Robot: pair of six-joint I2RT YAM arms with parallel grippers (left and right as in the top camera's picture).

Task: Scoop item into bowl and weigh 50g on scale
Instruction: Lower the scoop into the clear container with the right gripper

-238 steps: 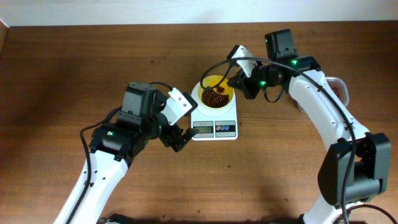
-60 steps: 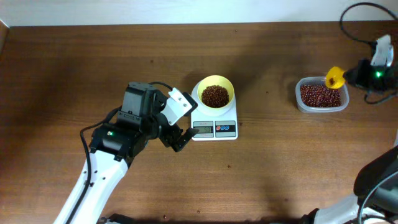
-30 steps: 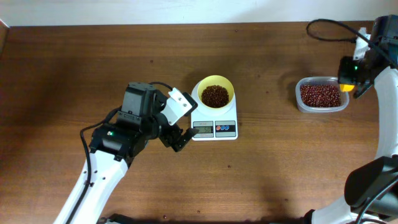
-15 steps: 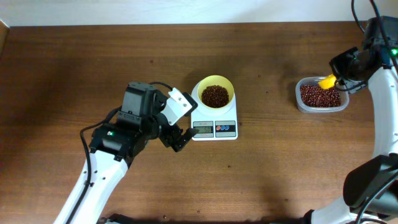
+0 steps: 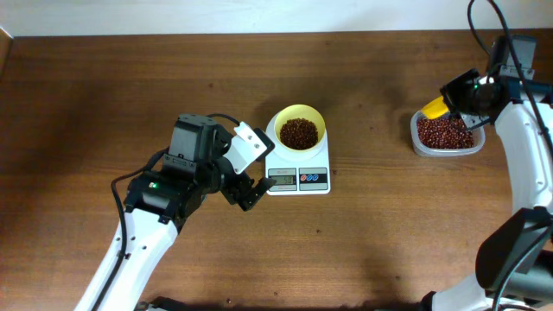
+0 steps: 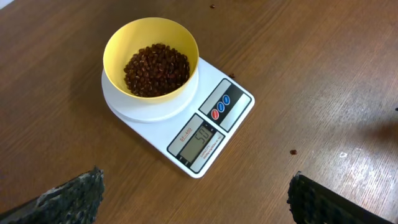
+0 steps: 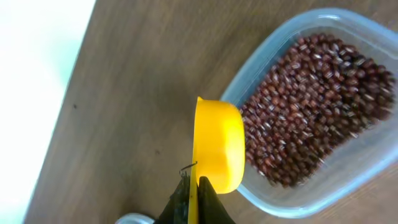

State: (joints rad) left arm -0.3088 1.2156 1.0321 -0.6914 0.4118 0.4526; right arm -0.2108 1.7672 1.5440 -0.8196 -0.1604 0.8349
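Note:
The scoop (image 5: 435, 108) goes back and down with my right gripper onto the beans in the clear tub next. The gripper then releases it, since the scale already reads the asked weight.
The pale yellow bowl (image 5: 300, 131) (image 6: 151, 62) stands on the white scale (image 5: 298, 176) (image 6: 205, 130) and holds a heap of red-brown beans (image 5: 299, 133) (image 6: 157, 68). More beans (image 5: 444, 133) (image 7: 305, 118) fill a clear tub (image 5: 447, 150) (image 7: 348, 186) at the right. My right gripper (image 5: 458, 98) (image 7: 191, 199) is shut on the handle of a yellow scoop (image 5: 435, 108) (image 7: 217, 146), which hangs over the tub's left rim. My left gripper (image 5: 247, 188) (image 6: 196, 199) is open and empty, just left of the scale's front.
A few stray beans (image 6: 292, 151) lie on the brown table to the right of the scale. The table's far edge (image 5: 259, 34) meets a white wall.
My right arm has swung the scoop leftward across the tub to its left rim. The left arm, bowl and scale have not moved.

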